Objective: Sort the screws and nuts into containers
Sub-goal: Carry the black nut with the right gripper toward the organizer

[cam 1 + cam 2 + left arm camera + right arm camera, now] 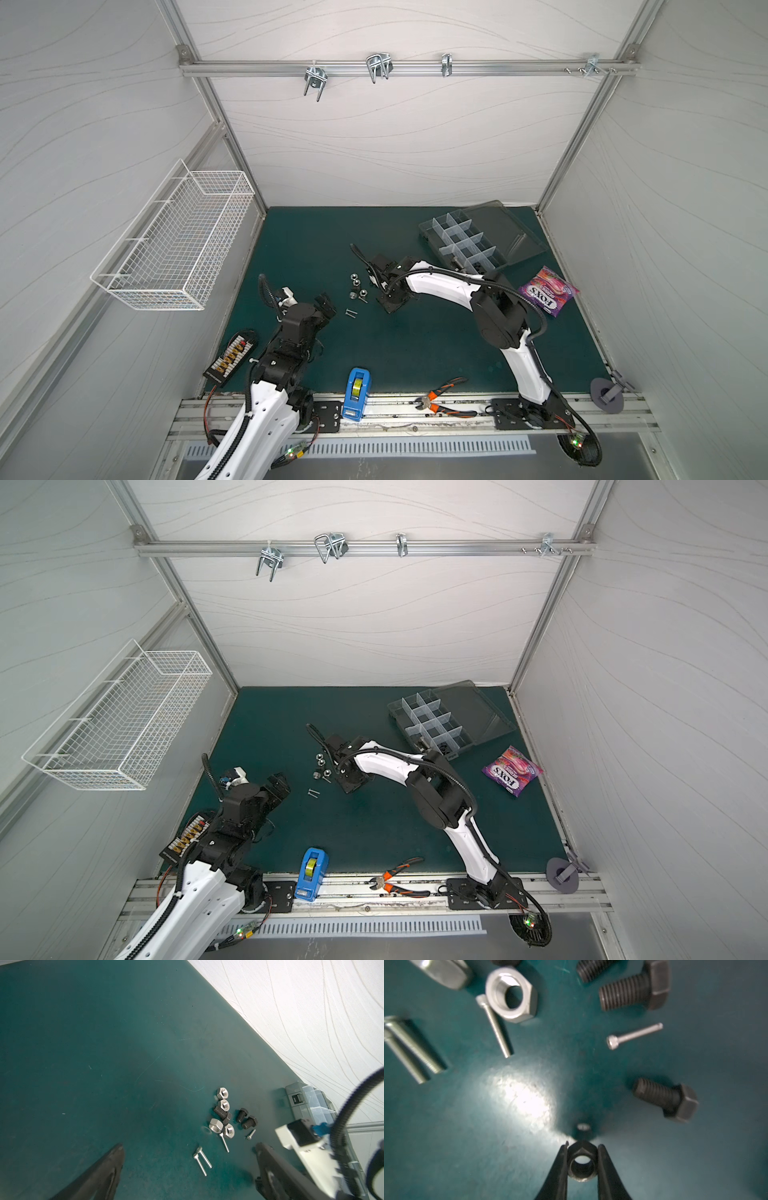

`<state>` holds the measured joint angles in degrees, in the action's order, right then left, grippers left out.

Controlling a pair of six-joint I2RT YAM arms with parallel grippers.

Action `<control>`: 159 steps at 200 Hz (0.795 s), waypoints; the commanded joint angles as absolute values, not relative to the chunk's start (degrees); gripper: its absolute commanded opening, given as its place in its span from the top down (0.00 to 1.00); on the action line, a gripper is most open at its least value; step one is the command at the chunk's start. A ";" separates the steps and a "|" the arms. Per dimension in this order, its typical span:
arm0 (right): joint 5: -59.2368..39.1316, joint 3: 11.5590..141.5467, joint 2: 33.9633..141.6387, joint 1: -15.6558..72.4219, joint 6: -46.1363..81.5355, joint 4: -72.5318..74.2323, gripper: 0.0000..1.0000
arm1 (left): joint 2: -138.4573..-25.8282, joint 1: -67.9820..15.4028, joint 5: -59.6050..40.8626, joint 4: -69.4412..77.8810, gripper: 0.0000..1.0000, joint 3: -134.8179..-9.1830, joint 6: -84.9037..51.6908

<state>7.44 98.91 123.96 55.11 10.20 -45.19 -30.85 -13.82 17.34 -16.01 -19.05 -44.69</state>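
Note:
My right gripper should next swing up from the mat and across, over the box's near-end section [481,264], and release the black nut, because the divided box is open.
Loose on the green mat lie several silver nuts [356,283] [224,1104], black hex-head screws [241,1115] [666,1099] and thin silver screws [351,312] [200,1160] [633,1034]. My right gripper [582,1145] [388,301] is just right of that cluster, low over the mat. It is shut on a black nut [582,1161], whose hole faces the camera. My left gripper [189,1147] [326,305] hangs open left of the cluster, the paired thin screws lying to its right. The containers [461,243], a clear grey divided box with its lid [498,232] laid open, stand at the back right.
A white wire basket [178,241] hangs on the left wall. Along the front edge are a blue tape dispenser [356,392] and orange-handled pliers [444,401]. A purple candy bag [548,291] lies right of the box. A black terminal strip [230,359] is by the left arm.

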 commanded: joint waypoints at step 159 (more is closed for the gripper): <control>11.76 83.96 101.55 21.64 13.52 -44.52 0.97 | -32.03 -13.89 17.50 -13.71 0.00 -19.64 -45.27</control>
